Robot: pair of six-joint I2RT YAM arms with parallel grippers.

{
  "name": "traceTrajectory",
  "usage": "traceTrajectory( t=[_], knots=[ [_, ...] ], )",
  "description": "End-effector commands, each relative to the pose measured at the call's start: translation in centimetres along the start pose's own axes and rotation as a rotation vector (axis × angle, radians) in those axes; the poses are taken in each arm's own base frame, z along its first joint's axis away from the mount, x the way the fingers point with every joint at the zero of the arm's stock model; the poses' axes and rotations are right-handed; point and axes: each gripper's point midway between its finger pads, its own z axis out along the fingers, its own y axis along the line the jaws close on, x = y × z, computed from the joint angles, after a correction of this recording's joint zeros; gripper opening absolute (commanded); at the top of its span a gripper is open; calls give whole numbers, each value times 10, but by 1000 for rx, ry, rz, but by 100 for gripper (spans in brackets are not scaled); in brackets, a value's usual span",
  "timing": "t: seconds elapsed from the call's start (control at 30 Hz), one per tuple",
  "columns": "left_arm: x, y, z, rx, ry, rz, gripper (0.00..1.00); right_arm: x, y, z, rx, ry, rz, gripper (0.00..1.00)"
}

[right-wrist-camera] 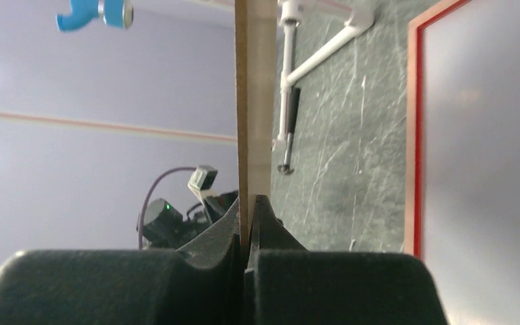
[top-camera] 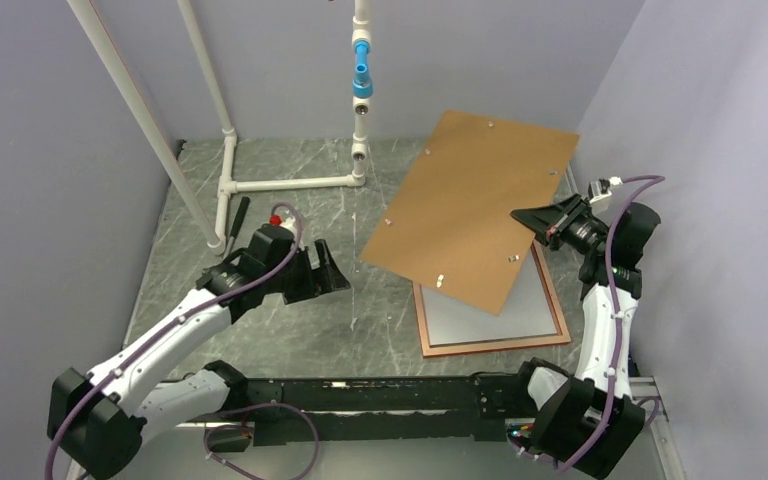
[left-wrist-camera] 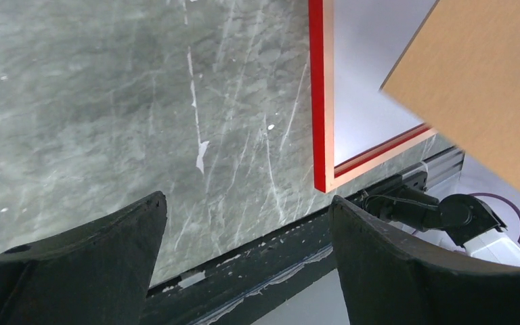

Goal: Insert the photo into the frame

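I will next move my left gripper down and across onto the frame's closest side bar (top-camera: 420, 308) (left-wrist-camera: 322, 81), because the bar is below it and to its right in the top view.
The frame (top-camera: 495, 346) lies flat at the right of the table, pale orange-wood face up with a red inner edge. A pale grey-white sheet (top-camera: 490, 315) fills its opening; I cannot tell whether it is the photo. My right gripper (top-camera: 522, 218) is shut on the right edge of the brown backing board (top-camera: 470, 205) and holds it tilted above the frame's far part. The right wrist view shows the board (right-wrist-camera: 254, 101) edge-on between the fingers (right-wrist-camera: 271, 223), with the frame (right-wrist-camera: 413, 135) to the right. My left gripper (top-camera: 335, 272) is open and empty, left of the frame (left-wrist-camera: 317, 101).
A white pipe stand (top-camera: 290, 183) with a blue fitting (top-camera: 362, 80) rises at the back left. A black-handled tool (top-camera: 237, 225) lies beside it. A black rail (top-camera: 360, 395) runs along the near edge. Walls close in on the left, back and right.
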Motion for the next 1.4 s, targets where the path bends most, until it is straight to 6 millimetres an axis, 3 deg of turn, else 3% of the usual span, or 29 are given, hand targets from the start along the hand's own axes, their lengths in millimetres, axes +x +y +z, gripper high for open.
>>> traceTrajectory(
  t=[0.0,0.33,0.57,0.67,0.97,1.1,1.37],
  knots=[
    [-1,-31,21,97,5,5,90,-27,1,-6,-14,-97,-24,0],
    [36,-68,94,76,121,28,87,-62,-40,-27,140,-315,5,0],
    [64,-96,135,46,172,85,81,-67,-60,-35,191,-355,24,0],
    [68,-103,151,18,170,101,73,-67,-67,-38,204,-364,33,0],
    [74,-93,192,-202,193,175,58,-67,-77,-42,230,-380,46,0],
    [87,-80,208,-325,224,228,53,-66,-78,-42,230,-379,46,0],
    [84,-57,195,-390,202,213,20,-60,-86,-41,226,-362,61,0]
  ],
)
